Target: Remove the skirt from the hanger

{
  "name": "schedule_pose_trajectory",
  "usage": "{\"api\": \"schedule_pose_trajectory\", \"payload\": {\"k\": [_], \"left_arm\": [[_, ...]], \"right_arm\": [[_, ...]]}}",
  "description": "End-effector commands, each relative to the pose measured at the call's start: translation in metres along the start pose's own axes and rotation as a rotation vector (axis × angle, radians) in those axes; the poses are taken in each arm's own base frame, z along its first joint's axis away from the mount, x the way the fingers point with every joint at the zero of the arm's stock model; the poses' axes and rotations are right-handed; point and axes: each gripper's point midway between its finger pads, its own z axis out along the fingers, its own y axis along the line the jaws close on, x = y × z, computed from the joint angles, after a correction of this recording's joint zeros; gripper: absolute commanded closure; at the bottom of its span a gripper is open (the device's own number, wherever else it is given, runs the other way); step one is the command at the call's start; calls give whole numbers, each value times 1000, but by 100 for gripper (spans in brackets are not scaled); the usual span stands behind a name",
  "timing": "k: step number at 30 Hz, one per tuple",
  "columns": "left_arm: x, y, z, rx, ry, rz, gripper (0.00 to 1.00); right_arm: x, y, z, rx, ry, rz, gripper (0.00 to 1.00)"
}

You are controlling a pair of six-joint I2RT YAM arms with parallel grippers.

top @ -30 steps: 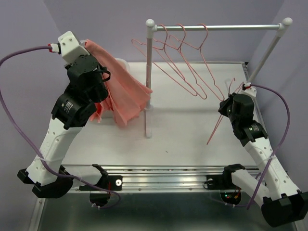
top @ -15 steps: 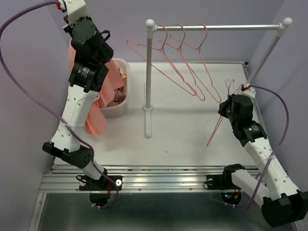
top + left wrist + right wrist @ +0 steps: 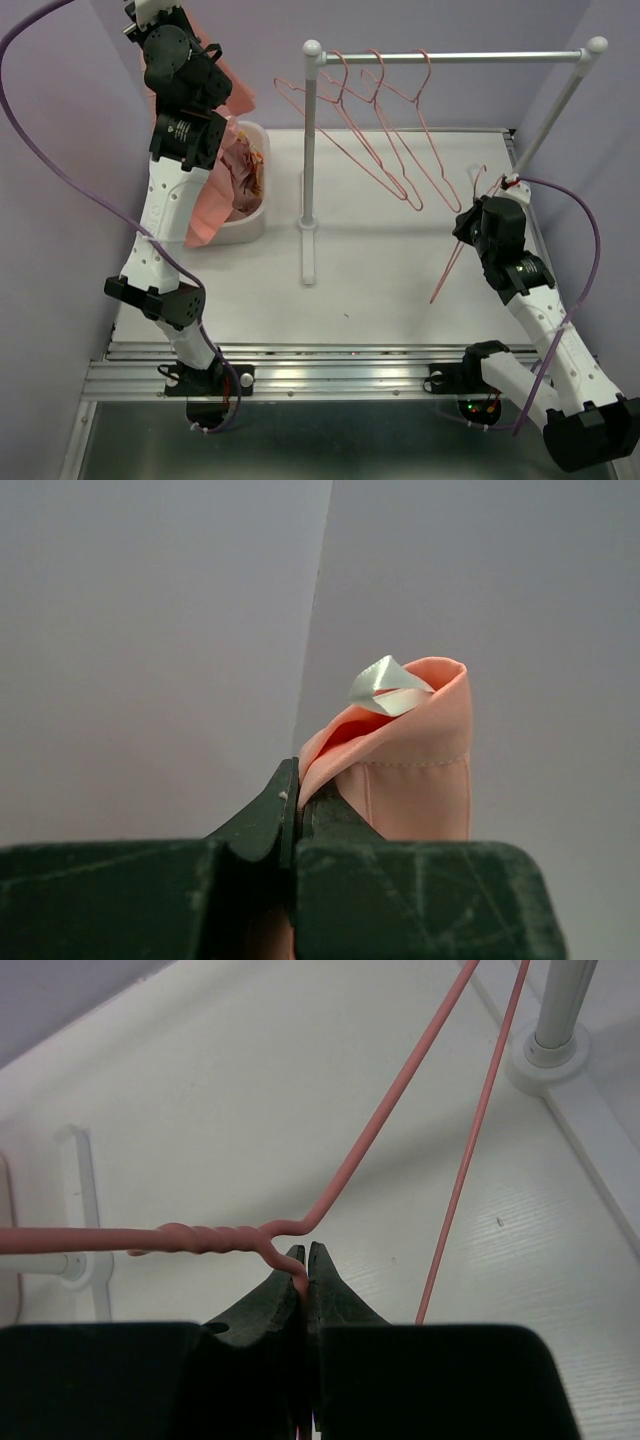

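Note:
The pink skirt point(image 3: 210, 195) already hangs free of the bare hanger, so next my left gripper will move down onto the cloth in the white bin and release the skirt.
The pink skirt point(image 3: 210, 195) hangs from my left gripper point(image 3: 215, 85), raised high at the back left over the white bin point(image 3: 255, 215). In the left wrist view that gripper point(image 3: 298, 780) is shut on the skirt's waistband point(image 3: 415, 770), with a white ribbon loop point(image 3: 385, 685) at the top of the fold. My right gripper point(image 3: 470, 218) at the right is shut on a bare pink wire hanger point(image 3: 452, 262), free of the skirt. In the right wrist view the jaws point(image 3: 306, 1265) pinch the hanger point(image 3: 200, 1238) just past its twisted neck.
A white clothes rail point(image 3: 450, 57) on two posts carries three empty pink hangers point(image 3: 385, 130). Its left post and base point(image 3: 309, 225) stand mid-table, right of the bin, which holds more pink cloth point(image 3: 245, 170). The rail's right post point(image 3: 555, 110) is close behind my right arm.
My left arm has moved a little further up and back with the skirt, to high over the bin. The right arm and hanger have not moved.

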Motion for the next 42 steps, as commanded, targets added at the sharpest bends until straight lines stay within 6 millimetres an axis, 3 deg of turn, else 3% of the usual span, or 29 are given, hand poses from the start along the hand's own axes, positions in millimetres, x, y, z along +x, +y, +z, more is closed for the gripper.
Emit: {"api": "schedule_pose_trajectory", "payload": {"k": [1,4,6,14,19,23,24,26,27,28,29,31,32,34,35,38,39,42], "left_arm": [[-41,7,6,14,-103,-134,100],[-62,4,10,18,-144,-168,100],[-65,0,11,24,-172,-168,100],[-53,-19,26,54,-234,-157,100],[-63,-28,36,149,-286,-203,100],[-42,-36,39,163,-233,-187,100],[-19,-40,42,150,-189,-150,100],[-4,-35,39,135,-150,-146,100],[37,-37,40,122,-85,-91,100],[28,-26,32,120,-102,-142,100],[75,-29,28,128,-40,-77,100],[76,-10,19,113,-44,-143,100],[110,-6,15,109,8,-112,100],[122,7,10,106,31,-134,100],[155,18,8,67,79,-106,100],[194,44,3,-10,128,-122,100],[224,51,0,-7,172,-90,100],[285,72,-6,-60,292,-92,100]], "right_arm": [[-12,2,-1,-12,-52,1,99],[-11,2,-1,-14,-49,1,99],[-11,2,-1,-14,-49,1,99],[-6,4,3,-23,-30,-5,99],[-2,4,6,-22,-19,-8,99],[0,3,9,-17,-12,-11,99],[0,4,9,-19,-11,-11,99],[1,4,8,-23,-9,-11,99],[2,5,9,-26,-5,-13,99],[2,5,8,-27,-4,-13,99],[1,5,8,-30,-6,-12,99],[3,7,8,-39,-1,-14,99],[3,7,8,-42,1,-12,99],[5,9,8,-51,10,-13,99],[6,9,9,-54,14,-14,99],[8,10,9,-62,21,-13,99],[9,11,9,-64,24,-15,99],[9,12,9,-70,26,-15,99]]}}
